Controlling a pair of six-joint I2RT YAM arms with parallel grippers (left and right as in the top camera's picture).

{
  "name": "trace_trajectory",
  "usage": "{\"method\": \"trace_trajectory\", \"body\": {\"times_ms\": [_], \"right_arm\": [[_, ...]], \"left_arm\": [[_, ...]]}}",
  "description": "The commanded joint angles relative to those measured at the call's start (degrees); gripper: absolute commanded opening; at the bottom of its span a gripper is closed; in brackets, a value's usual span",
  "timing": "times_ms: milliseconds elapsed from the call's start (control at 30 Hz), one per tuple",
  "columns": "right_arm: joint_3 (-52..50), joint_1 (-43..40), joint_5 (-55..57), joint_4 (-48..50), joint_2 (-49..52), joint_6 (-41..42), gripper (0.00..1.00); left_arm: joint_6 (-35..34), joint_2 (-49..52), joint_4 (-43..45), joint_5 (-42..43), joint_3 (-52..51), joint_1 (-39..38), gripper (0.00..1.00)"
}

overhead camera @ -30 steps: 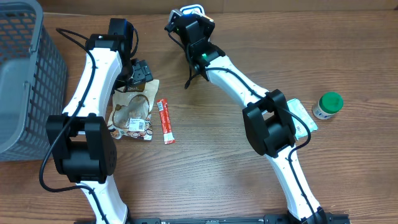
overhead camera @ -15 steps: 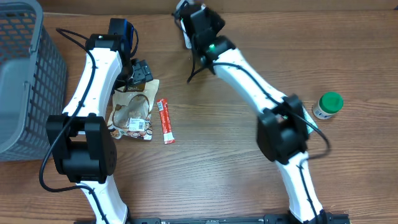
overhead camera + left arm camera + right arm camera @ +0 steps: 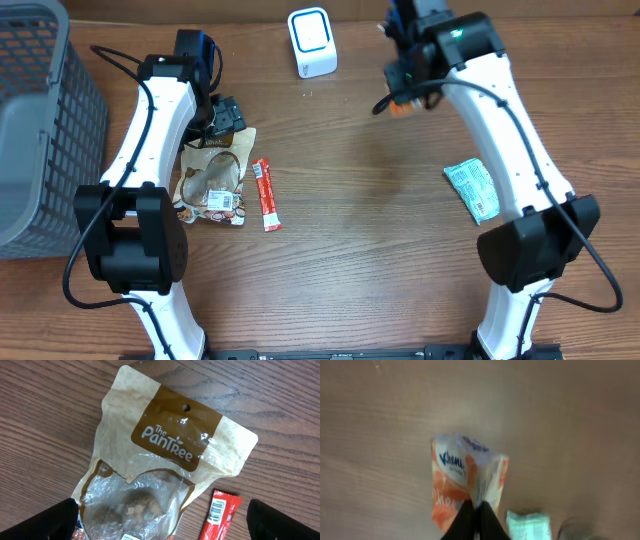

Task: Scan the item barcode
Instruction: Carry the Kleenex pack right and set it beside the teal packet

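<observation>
I am still holding the Kleenex pack above the table, so my right gripper will next lower it back, away from the scanner, onto the teal tissue pack.
My right gripper (image 3: pixel 479 512) is shut on an orange and white Kleenex tissue pack (image 3: pixel 455 485), pinching its edge and holding it above the table. In the overhead view that pack (image 3: pixel 400 104) hangs under the right gripper (image 3: pixel 403 88), to the right of the white and blue barcode scanner (image 3: pixel 312 42) at the table's far edge. My left gripper (image 3: pixel 162 527) stands open over a tan Pantree snack pouch (image 3: pixel 172 445), one black finger (image 3: pixel 50 521) on each side, with nothing held. A red snack bar (image 3: pixel 219 519) lies beside the pouch.
A grey mesh basket (image 3: pixel 40 120) fills the left edge. A teal tissue pack (image 3: pixel 472 190) lies on the right, under the right arm. The pouch (image 3: pixel 212 178) and red bar (image 3: pixel 266 195) lie left of centre.
The right arm has swung from over the scanner to the right, carrying the orange pack. The scanner is now uncovered and the arm hides the green-capped bottle. The left arm has not moved.
</observation>
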Motion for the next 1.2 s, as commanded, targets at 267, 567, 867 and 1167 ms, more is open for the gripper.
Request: {"method": "trace_trajectory", "body": {"times_ms": [267, 567, 867, 1167], "right_arm": [[-19.61, -10.80, -0.72, -2.01, 1.44, 2.82, 0.04], [-25.42, -15.15, 4.79, 0.37, 1.44, 4.09, 0.04], [-25.42, -16.70, 7.37, 0.22, 1.44, 4.07, 0.04], [-25.42, -16.68, 7.30, 0.26, 1.44, 4.09, 0.27]], "left_arm": [[-0.04, 0.52, -0.13, -0.72, 1.25, -0.11, 1.00], [-0.02, 0.52, -0.13, -0.72, 1.25, -0.11, 0.99], [-0.02, 0.52, -0.13, -0.72, 1.25, -0.11, 1.00], [-0.02, 0.52, -0.13, -0.72, 1.25, -0.11, 1.00]]}}
